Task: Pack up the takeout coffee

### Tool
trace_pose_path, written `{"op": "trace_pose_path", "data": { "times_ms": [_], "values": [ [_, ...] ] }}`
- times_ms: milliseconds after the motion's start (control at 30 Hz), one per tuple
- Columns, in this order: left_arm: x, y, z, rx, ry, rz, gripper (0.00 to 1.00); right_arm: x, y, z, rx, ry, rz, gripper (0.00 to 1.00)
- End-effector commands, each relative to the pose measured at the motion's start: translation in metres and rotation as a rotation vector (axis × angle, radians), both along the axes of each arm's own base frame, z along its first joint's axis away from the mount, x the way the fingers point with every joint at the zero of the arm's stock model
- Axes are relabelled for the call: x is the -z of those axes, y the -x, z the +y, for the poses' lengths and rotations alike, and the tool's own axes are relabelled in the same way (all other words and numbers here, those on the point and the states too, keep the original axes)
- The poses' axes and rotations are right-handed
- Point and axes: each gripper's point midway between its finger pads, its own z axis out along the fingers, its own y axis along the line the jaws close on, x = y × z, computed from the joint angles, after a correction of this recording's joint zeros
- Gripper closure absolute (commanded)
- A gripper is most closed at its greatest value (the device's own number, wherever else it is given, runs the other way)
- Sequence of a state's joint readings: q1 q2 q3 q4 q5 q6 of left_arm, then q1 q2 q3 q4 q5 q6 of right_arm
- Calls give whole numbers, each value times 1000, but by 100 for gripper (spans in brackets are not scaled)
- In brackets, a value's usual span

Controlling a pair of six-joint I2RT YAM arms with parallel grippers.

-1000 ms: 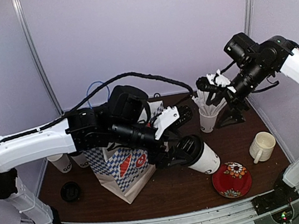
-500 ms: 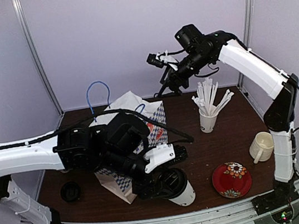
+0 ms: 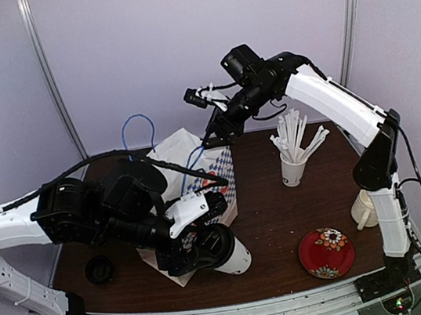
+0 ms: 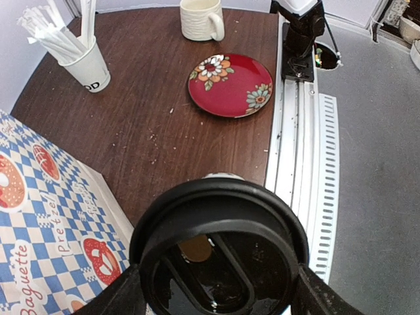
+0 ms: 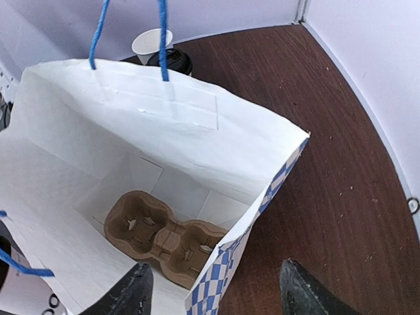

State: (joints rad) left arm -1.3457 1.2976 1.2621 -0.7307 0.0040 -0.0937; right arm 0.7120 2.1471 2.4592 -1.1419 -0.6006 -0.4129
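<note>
The cup swings to the left in the top view with my left gripper next, then comes down onto the empty spot beside the loose black lid.
My left gripper (image 3: 208, 246) is shut on a takeout coffee cup (image 3: 232, 257), white with a black lid, and holds it tilted low over the table's front, right beside the bag. In the left wrist view the lid (image 4: 220, 252) fills the bottom between my fingers (image 4: 314, 296). The white and blue-checked paper bag (image 3: 196, 167) stands open. My right gripper (image 3: 212, 135) hovers open and empty above the bag's right rim (image 5: 275, 180). A brown cardboard cup carrier (image 5: 167, 239) lies empty at the bag's bottom. Another white cup (image 5: 151, 42) and a lidded cup (image 5: 172, 60) stand left of the bag.
A cup of white stirrer sticks (image 3: 294, 162) stands at the back right. A red flowered plate (image 3: 326, 251) lies at the front right, and a cream mug (image 3: 363, 207) is partly behind the right arm. A loose black lid (image 3: 99, 269) lies at the front left.
My left arm has drawn the lidded cup back toward the near left, close to the bag's front. My right arm has swung from the stirrer cup leftward to above the bag's opening.
</note>
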Motion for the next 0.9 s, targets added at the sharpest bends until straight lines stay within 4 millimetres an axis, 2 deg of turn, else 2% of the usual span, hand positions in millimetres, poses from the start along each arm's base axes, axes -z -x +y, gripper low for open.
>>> {"op": "trace_pose_path", "data": {
  "times_ms": [0,100,200,300,333,367,500,700,867],
  "values": [
    [0,-4,9,-49,-12,-10,34,3,-13,-5,153,42,22,40],
    [4,-4,16,-57,-44,-6,35,3,-17,-13,223,64,31,54],
    [10,-3,26,-73,-92,7,35,2,-10,-19,234,72,56,61],
    [16,-2,40,-110,-135,31,36,4,-7,-29,269,104,70,89],
    [18,-2,46,-124,-150,39,36,4,-6,-33,277,112,73,96],
    [21,-1,51,-139,-164,47,37,3,-5,-36,288,117,74,100],
    [31,-4,75,-232,-220,72,37,-6,-2,-55,348,110,85,100],
    [44,-12,112,-407,-297,90,37,-9,-1,-90,440,115,120,100],
    [54,-25,146,-572,-390,74,34,5,12,-107,453,146,164,100]
  ]
}}
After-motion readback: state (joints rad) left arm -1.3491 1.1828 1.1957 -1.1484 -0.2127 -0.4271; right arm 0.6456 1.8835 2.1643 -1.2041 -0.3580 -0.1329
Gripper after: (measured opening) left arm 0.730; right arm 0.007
